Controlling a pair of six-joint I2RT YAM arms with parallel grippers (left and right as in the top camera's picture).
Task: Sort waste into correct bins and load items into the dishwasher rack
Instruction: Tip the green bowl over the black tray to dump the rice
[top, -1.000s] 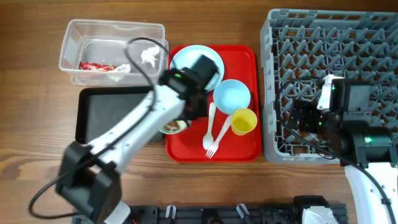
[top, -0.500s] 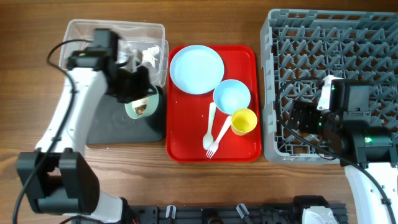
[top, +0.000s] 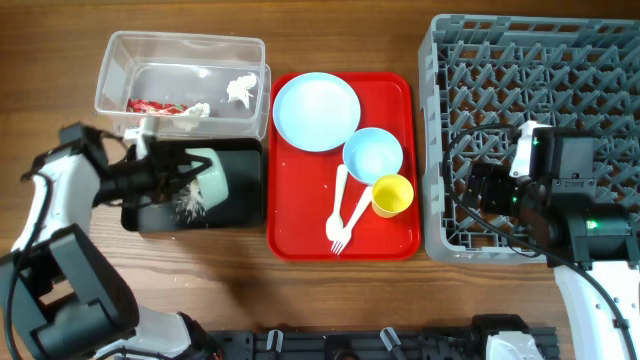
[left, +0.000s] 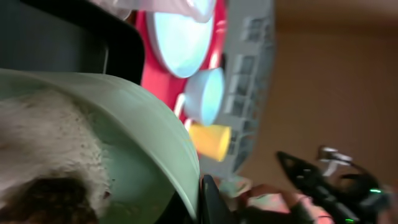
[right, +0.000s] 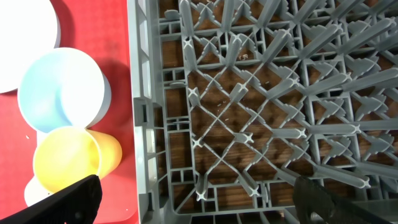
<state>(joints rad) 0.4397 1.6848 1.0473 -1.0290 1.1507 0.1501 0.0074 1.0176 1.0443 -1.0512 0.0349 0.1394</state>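
The left gripper needs to keep the green bowl tipped over the black tray next to pour out the rice, as some rice is still in the bowl in the left wrist view.
My left gripper (top: 188, 170) is shut on the rim of the pale green bowl (top: 213, 172), held on its side over the black tray (top: 245, 205). Rice and brown scraps (top: 190, 203) spill from it onto the tray. In the left wrist view the bowl (left: 143, 124) fills the lower left of the frame with rice (left: 50, 137) inside, and the fingers pinch its rim. The clear tub (top: 110, 75) holds the red-and-white wrapper (top: 150, 105) and tissue (top: 240, 90). My right gripper (top: 478, 187) is open and empty over the left edge of the grey rack (top: 530, 80), as the right wrist view (right: 199, 202) shows.
The red tray (top: 390, 90) carries the light blue plate (top: 317, 110), light blue bowl (top: 373, 155), yellow cup (top: 392, 195) standing upright, white spoon (top: 337, 205) and fork (top: 352, 218). The cup (right: 68, 158) and blue bowl (right: 62, 90) lie left of the rack wall.
My left arm carried the green bowl from the red tray to the black tray and tipped it on its side; rice now spills out. The right arm has not moved.
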